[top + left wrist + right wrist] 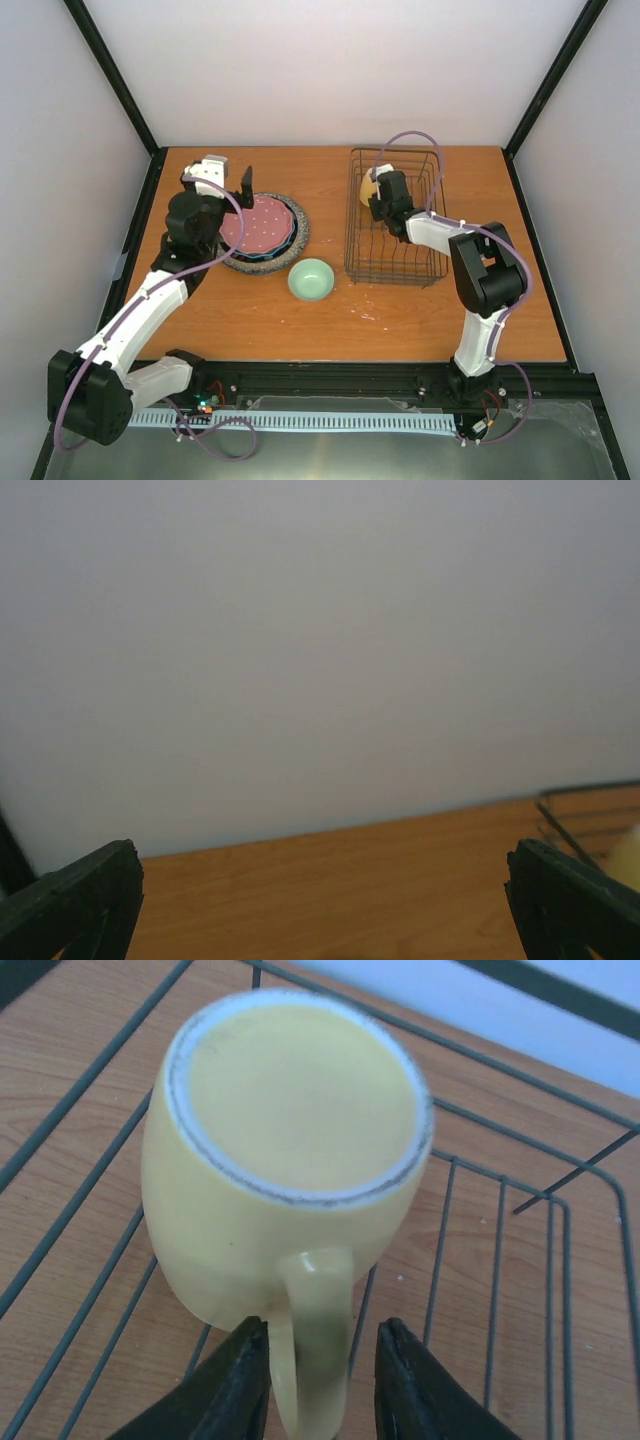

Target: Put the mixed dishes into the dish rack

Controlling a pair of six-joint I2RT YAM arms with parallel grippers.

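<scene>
The mint-green bowl (pixel 311 279) stands with its open side up, so I will move my left gripper back, tilt it down and lower it onto the bowl's rim nearest the plates.
The yellow mug (pixel 290 1150) sits upside down in the far left corner of the dark wire dish rack (pixel 500 1260), its handle toward me. My right gripper (pixel 322 1380) straddles the handle: the left finger touches it and a gap shows at the right finger. In the top view the mug (pixel 369 187) is in the rack (pixel 395 272) by my right gripper (pixel 382 203). The pink dotted plate (pixel 258 224) tops a stack over a teal plate (pixel 268 257) and the grey speckled plate (pixel 301 232). The mint-green bowl (pixel 311 279) stands beside it. My left gripper (pixel 228 178) is open and empty, raised at the stack's far left.
The left wrist view shows the back wall, bare wood table (pixel 330 890), the rack's corner (pixel 590 790) and a bit of the mug (pixel 628 855). Black frame posts (pixel 115 80) stand at the table's back corners.
</scene>
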